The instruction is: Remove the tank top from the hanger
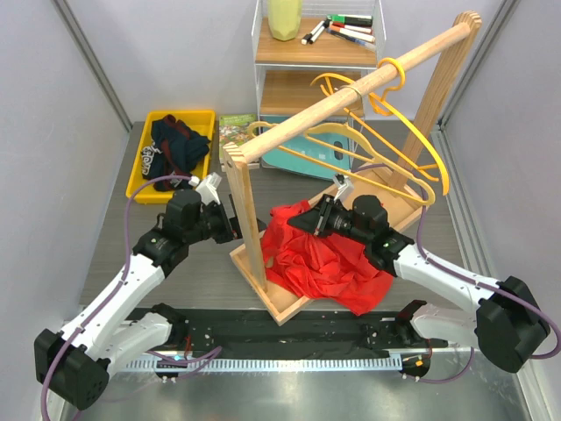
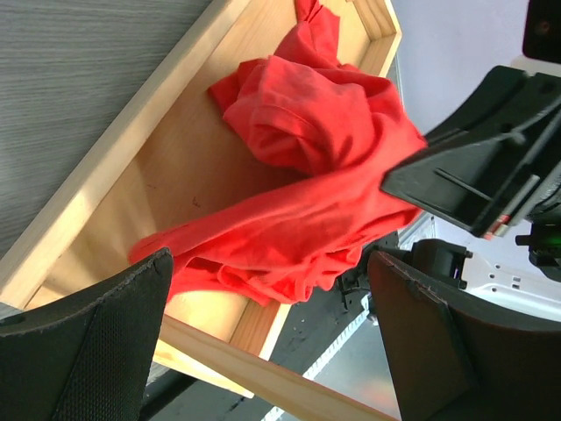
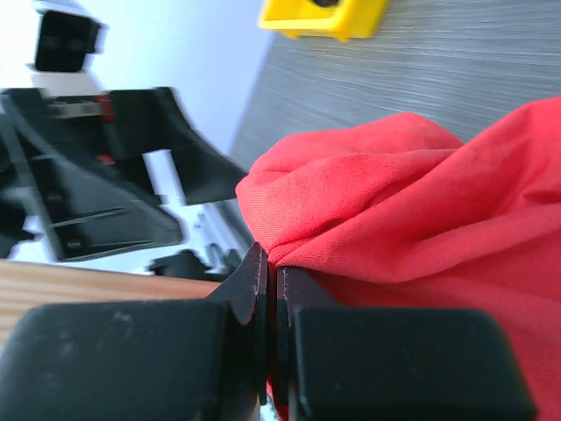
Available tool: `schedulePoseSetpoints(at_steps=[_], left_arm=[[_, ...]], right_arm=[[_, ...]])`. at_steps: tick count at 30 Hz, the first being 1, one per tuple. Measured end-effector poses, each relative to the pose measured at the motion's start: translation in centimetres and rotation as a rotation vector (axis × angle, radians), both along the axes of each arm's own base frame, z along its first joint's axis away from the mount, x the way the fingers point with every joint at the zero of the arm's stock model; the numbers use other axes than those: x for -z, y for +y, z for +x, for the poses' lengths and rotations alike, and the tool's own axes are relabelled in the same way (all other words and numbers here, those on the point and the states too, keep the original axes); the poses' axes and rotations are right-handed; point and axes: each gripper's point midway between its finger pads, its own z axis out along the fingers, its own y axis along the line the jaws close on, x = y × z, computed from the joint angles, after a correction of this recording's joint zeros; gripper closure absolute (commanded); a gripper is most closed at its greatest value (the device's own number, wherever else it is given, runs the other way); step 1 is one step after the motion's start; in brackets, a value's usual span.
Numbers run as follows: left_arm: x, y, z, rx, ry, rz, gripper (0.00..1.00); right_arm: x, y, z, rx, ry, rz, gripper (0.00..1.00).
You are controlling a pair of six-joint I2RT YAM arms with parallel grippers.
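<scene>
The yellow hangers already hang bare, so my right gripper moves away from the near post (image 1: 246,219) next. Then it lowers the fold onto the rack base and releases it.
The red tank top (image 1: 326,259) lies crumpled on the wooden rack base (image 1: 285,309), spilling over its front right edge. My right gripper (image 1: 317,219) is shut on a fold of the tank top (image 3: 368,219) at its upper left. My left gripper (image 1: 230,224) is open and empty, left of the rack's near post (image 1: 246,219), its fingers (image 2: 96,342) apart with the tank top (image 2: 307,202) ahead of them. Two yellow hangers (image 1: 386,149) hang bare on the wooden rail (image 1: 351,92).
A yellow bin (image 1: 171,153) with dark clothes sits at the back left. A shelf (image 1: 302,57) with markers and a yellow-green vase stands at the back. A green book (image 1: 238,130) lies next to the bin. Grey walls close both sides.
</scene>
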Motion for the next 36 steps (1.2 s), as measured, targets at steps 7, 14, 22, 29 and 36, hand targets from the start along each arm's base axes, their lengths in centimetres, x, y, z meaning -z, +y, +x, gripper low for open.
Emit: schedulePoseSetpoints(at_steps=[7, 14, 22, 29, 36], left_arm=[[-0.5, 0.3, -0.2, -0.007, -0.013, -0.007, 0.08], [-1.3, 0.5, -0.4, -0.01, -0.036, -0.019, 0.08], [-1.3, 0.5, -0.4, -0.01, -0.034, -0.019, 0.08], [-1.4, 0.3, -0.5, 0.0, -0.031, -0.031, 0.08], [-0.6, -1.4, -0.2, 0.084, 0.012, -0.066, 0.07]], right_arm=[[-4.0, 1.0, -0.9, -0.054, -0.012, 0.153, 0.99], [-10.3, 0.6, -1.9, -0.075, -0.107, 0.279, 0.99], [-9.4, -2.7, -1.8, 0.078, -0.151, 0.155, 0.99], [2.0, -6.9, -2.0, 0.242, 0.005, -0.108, 0.77], [7.7, -9.1, -2.9, 0.302, 0.116, -0.232, 0.17]])
